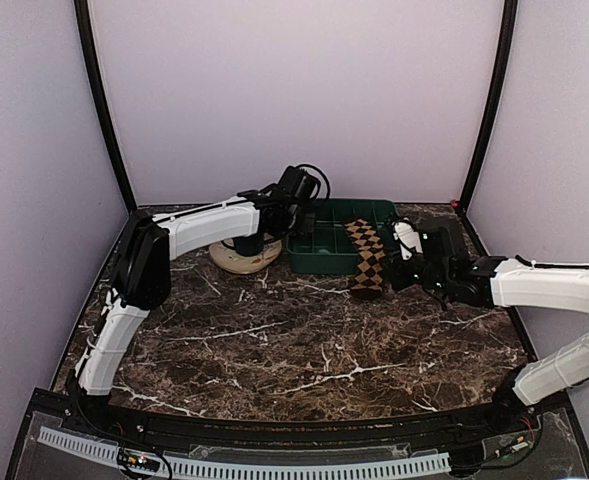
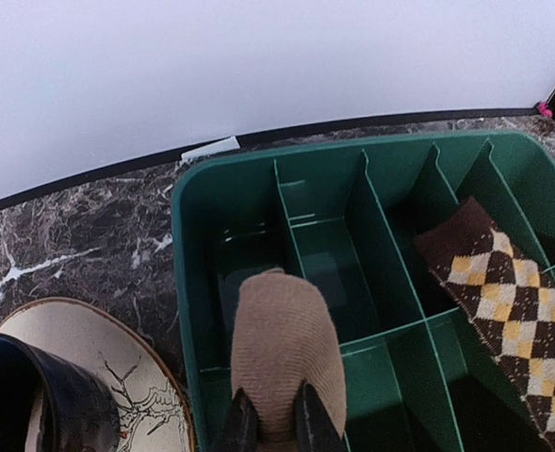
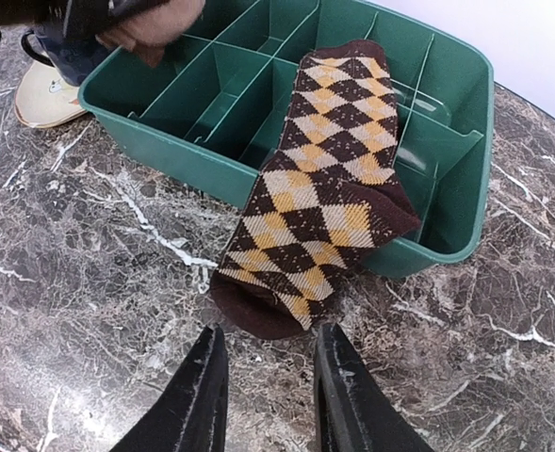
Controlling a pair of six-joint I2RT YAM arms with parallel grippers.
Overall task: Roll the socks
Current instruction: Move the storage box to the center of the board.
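Observation:
My left gripper still has the rolled tan-beige sock (image 2: 286, 348) hanging above the tray's dividers. Next it should go down into the tray's near section (image 2: 218, 400) beside the plate and release the sock there.
My left gripper (image 2: 269, 414) is shut on the rolled tan-beige sock (image 2: 286, 348) and holds it over the left compartments of the green divided tray (image 2: 190, 282). The dark brown argyle sock (image 3: 319, 184) lies flat, draped over the tray's front wall (image 3: 183, 160), its toe on the marble. It also shows in the top view (image 1: 366, 258) and the left wrist view (image 2: 508, 301). My right gripper (image 3: 266, 377) is open and empty, just short of the argyle sock's toe; it shows in the top view (image 1: 406, 262) beside the sock.
A cream plate (image 2: 117, 386) with a dark mug (image 2: 23, 395) on it stands left of the tray; it shows in the top view (image 1: 244, 257). White walls close in the back and sides. Marble table (image 1: 304, 340) lies in front.

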